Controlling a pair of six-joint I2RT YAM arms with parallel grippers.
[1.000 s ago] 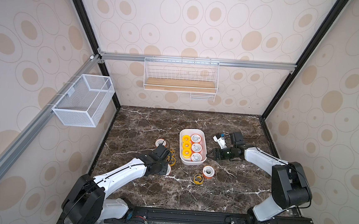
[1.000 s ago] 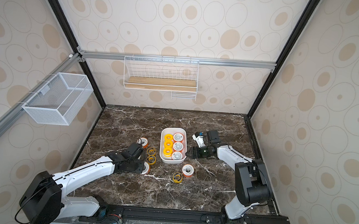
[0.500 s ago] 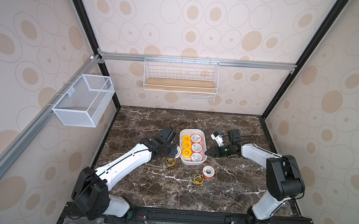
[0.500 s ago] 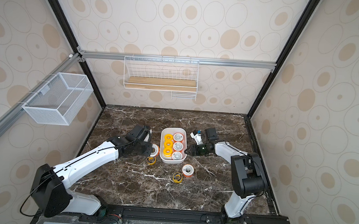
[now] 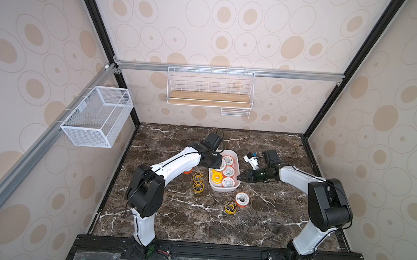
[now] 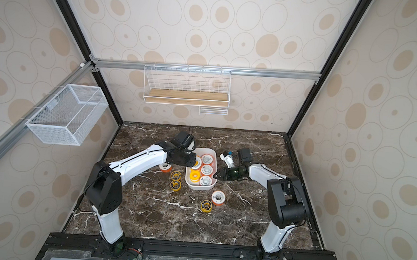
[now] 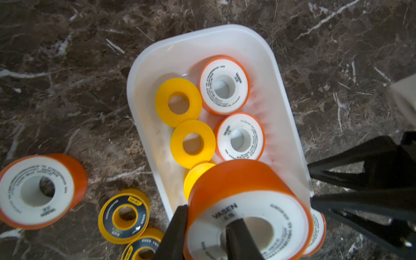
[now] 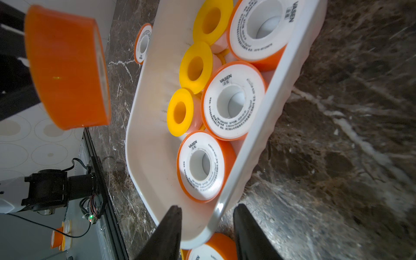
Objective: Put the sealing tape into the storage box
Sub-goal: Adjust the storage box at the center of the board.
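Note:
Next, my left gripper should move outward and down to release the held spool atop the box's farthest orange spool (image 7: 224, 85), since that lies below and outward of my gripper.
The storage box (image 5: 223, 190), a white ribbed tub (image 7: 202, 33), holds several orange and yellow sealing tape spools (image 5: 228, 171). My left gripper (image 7: 208, 216) is shut on an orange white-faced spool (image 7: 247, 184), one finger in its core and one outside. It hangs over the box's far left part (image 5: 222, 163). My right gripper (image 8: 208, 209) straddles the box's right wall (image 8: 292, 67) near a corner, one finger inside and one outside, closed in on it. On the table lie an orange spool (image 5: 241, 199) and a yellow dark-faced one (image 5: 230, 207).
Left of the box lie two yellow dark-faced spools (image 5: 197, 177) (image 5: 198, 187) and an orange one (image 5: 187, 170) half under the left arm. A white mesh basket (image 5: 95, 117) hangs on the left wall. A wire rack with a wooden board (image 5: 209, 98) hangs on the back wall.
My left arm has carried the orange spool from the table left of the box up over the box. My right gripper has slid onto the box's right wall and narrowed around it.

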